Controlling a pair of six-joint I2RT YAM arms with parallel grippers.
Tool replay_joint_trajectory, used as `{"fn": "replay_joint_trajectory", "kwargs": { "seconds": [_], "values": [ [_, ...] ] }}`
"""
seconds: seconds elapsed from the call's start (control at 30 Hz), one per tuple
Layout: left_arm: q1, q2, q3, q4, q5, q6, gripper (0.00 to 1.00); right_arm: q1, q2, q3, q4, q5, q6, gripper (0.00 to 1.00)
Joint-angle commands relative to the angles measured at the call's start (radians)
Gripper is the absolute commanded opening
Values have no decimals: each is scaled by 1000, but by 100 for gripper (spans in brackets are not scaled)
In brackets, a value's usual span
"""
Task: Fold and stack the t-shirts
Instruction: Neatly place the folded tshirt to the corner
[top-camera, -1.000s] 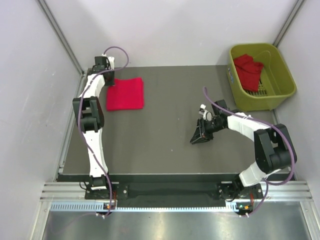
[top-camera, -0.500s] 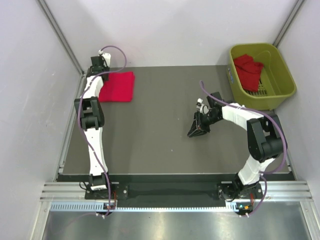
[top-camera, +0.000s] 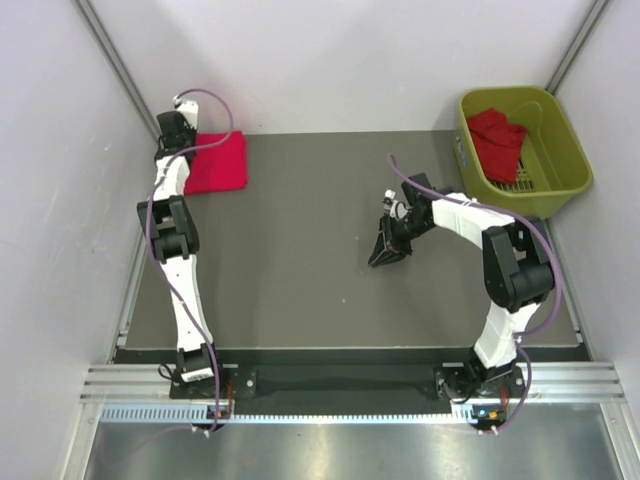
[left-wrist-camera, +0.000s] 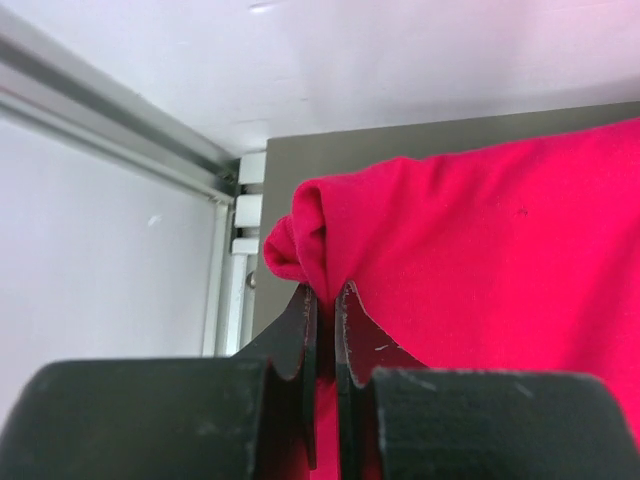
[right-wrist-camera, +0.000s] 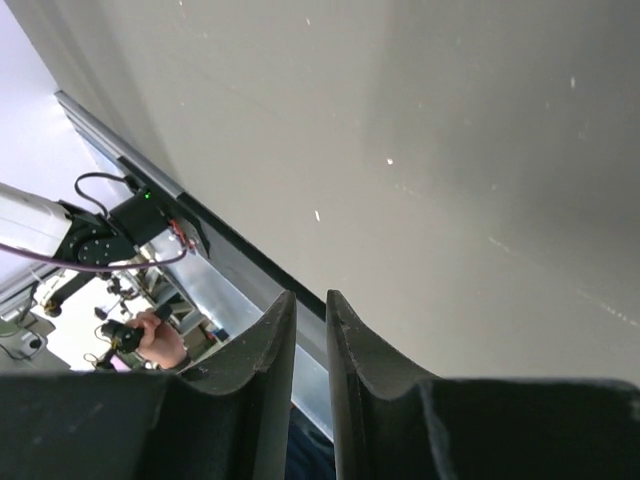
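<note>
The folded t-shirt is still separated from the table's corner (left-wrist-camera: 282, 172) by bare table, so next my left gripper will slide it a little outward and toward the metal bar, and then let go of it.
A folded red t-shirt (top-camera: 220, 163) lies at the table's back left corner. My left gripper (top-camera: 186, 150) is shut on its left edge. In the left wrist view the jaws (left-wrist-camera: 325, 292) pinch a bunched fold of the red cloth (left-wrist-camera: 480, 230) near the table's edge. A second red t-shirt (top-camera: 498, 140) lies crumpled in the yellow-green basket (top-camera: 574, 160). My right gripper (top-camera: 381, 254) hangs above the bare middle of the table. In the right wrist view it (right-wrist-camera: 310, 298) is slightly open with nothing between its fingers.
The grey table (top-camera: 300, 260) is walled by white panels at the back and on both sides. The basket stands at the back right corner. A metal rail (left-wrist-camera: 110, 120) runs close to the left gripper. The table's front edge (right-wrist-camera: 230, 240) shows beyond the right fingers.
My left gripper has dragged the folded shirt left and back into the table's corner. My right gripper has shifted slightly left, still slightly open and empty.
</note>
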Motion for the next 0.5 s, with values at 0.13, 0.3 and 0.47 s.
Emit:
{"fn": "replay_joint_trajectory", "kwargs": {
  "seconds": [0.13, 0.3, 0.47],
  "values": [
    [13, 33, 60, 134, 86, 29, 0, 42, 75, 127, -66, 1, -29, 20],
    [13, 48, 74, 151, 98, 44, 0, 61, 107, 159, -93, 3, -42, 19],
    [13, 60, 78, 149, 130, 84, 0, 59, 99, 152, -112, 8, -45, 19]
  ]
}}
